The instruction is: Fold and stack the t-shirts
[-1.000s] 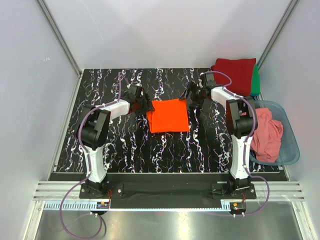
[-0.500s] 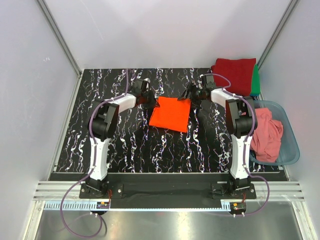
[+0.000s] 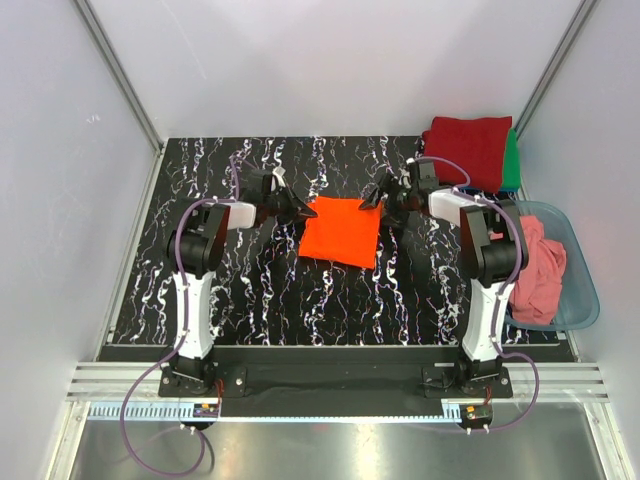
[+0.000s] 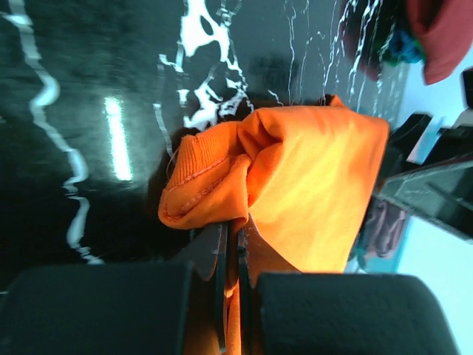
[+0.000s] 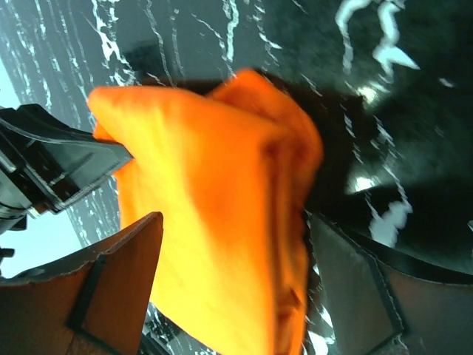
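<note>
The thick folded edge of the orange t-shirt [image 3: 340, 232] already lies between my spread fingers. Next I will keep my right gripper at the t-shirt's far corner and close it across that edge.
The bright orange t-shirt [image 3: 340, 232] lies folded in a slightly skewed square mid-table. My left gripper [image 3: 298, 210] is at its left edge and shut on a bunched hem; in the left wrist view orange cloth [image 4: 310, 177] runs down between the closed jaws of that gripper [image 4: 236, 235]. My right gripper [image 3: 380, 200] is at the shirt's far right corner, open. In its wrist view the right gripper [image 5: 233, 237] has its fingers [image 5: 122, 266] spread on either side of the thick folded edge of the orange shirt [image 5: 214, 200]. A dark red folded shirt [image 3: 468, 142] lies on a green one [image 3: 512, 160] at the back right.
A translucent blue-grey tub [image 3: 586, 275] stands at the right edge and holds a crumpled salmon-pink shirt [image 3: 535, 268]. Grey walls with metal rails enclose the black marbled table [image 3: 250, 290]. Both arm bases sit at the near edge.
My left gripper has shut on the orange shirt's left edge. The shirt has turned from square to slightly skewed. My right gripper stays open at the right corner.
</note>
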Motion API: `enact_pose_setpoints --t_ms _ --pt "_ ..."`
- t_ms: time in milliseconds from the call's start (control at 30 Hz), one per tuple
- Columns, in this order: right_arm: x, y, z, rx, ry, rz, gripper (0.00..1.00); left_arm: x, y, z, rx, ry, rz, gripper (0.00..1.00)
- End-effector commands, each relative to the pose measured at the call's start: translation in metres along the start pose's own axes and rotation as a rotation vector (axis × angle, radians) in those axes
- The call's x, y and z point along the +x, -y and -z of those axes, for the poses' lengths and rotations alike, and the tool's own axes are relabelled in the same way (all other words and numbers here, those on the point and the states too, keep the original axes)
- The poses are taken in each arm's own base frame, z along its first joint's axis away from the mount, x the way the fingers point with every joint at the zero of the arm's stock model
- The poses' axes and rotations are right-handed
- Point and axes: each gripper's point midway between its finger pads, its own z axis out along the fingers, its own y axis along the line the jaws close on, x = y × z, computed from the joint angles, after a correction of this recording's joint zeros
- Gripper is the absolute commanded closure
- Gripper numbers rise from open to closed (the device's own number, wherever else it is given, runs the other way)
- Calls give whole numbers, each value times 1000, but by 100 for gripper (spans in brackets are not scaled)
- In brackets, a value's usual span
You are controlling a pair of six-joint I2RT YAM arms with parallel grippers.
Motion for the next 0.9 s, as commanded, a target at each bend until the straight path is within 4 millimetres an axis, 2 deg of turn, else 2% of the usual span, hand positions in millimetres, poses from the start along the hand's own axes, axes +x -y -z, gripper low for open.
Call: enact_pose_setpoints --t_ms 0,167,300,367,433,467,533,567,667,700,800,833,867 --pt "-4 17 13 70 56 4 12 -8 17 8 60 24 -11 100" --pt "1 20 1 36 22 -5 16 -10 15 7 41 29 -10 99" --pt "-4 10 -10 -24 0 8 20 -7 10 5 26 18 1 97" --pt "-2 4 -19 -81 -34 8 28 -8 11 4 29 15 -1 95" --pt "-4 -2 -23 -129 -44 18 34 -7 13 4 42 8 -5 80" --pt "0 -1 -25 -141 -64 8 44 -8 14 5 47 7 -8 69" --pt "-8 -19 -25 -237 -43 56 52 -9 19 6 66 10 -26 42" --pt "-4 -23 -26 -278 -63 59 62 -10 23 8 69 18 -36 37" --pt "-12 -37 -27 -351 -62 95 84 -16 27 14 51 42 -77 29" --pt "-13 -39 -27 -356 -61 100 100 -16 24 16 33 41 -74 27" --pt "-24 -42 -20 -332 -39 118 100 -21 22 23 26 64 -84 25" --pt "-31 -42 -16 -317 -22 144 100 -23 22 26 34 70 -76 25" --pt "-44 -51 -8 -306 13 168 100 -25 19 32 33 82 -66 24"
